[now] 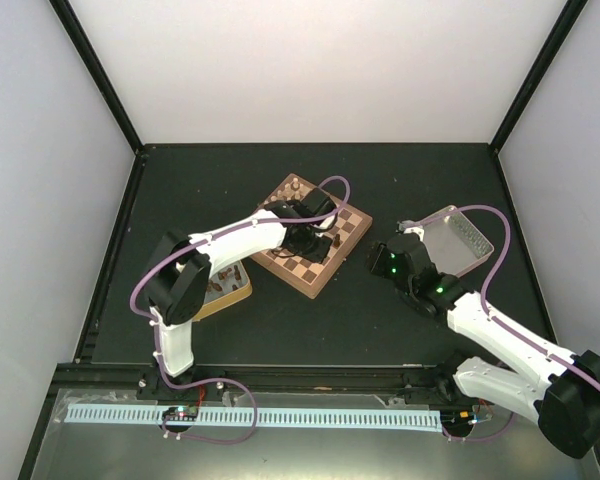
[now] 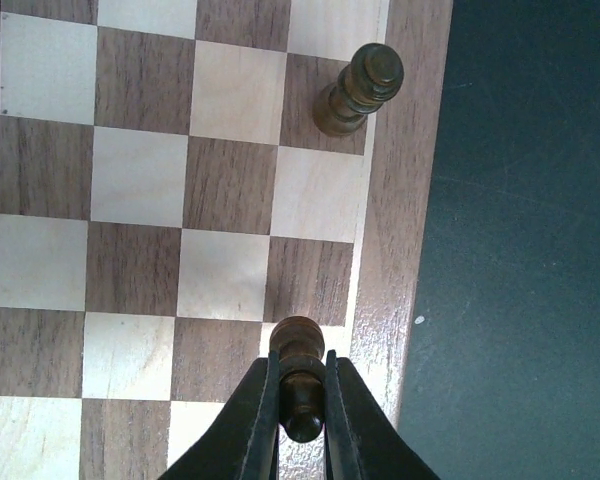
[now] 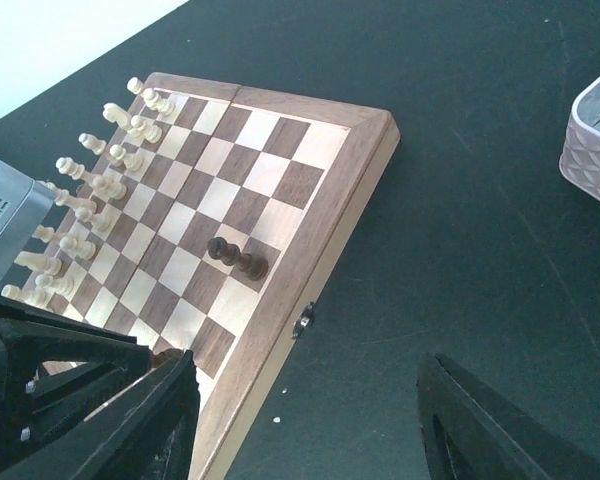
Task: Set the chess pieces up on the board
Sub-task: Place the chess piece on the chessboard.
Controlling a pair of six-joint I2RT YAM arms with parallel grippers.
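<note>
My left gripper needs to dip slightly toward the standing dark piece next and release my piece on the dark edge square between my left gripper and that piece, because that square is empty.
The board [image 1: 310,272] lies at an angle in the middle of the table. My left gripper [image 2: 300,362] is shut on a dark brown chess piece [image 2: 298,345] and holds it over a light square in the edge row, next to the board's rim [image 2: 395,200]. I cannot tell whether the piece touches the board. A second dark piece [image 2: 360,90] stands on a dark edge square three squares further along; it also shows in the right wrist view [image 3: 238,258]. My right gripper [image 3: 310,430] is open and empty over the table beside the board [image 3: 280,130].
Cream chessmen [image 3: 100,180] fill the two rows on the board's far side. An empty plastic tray [image 1: 455,240] sits right of the board, behind the right gripper [image 1: 385,262]. Another tray [image 1: 230,288] with pieces lies left of the board, partly under the left arm.
</note>
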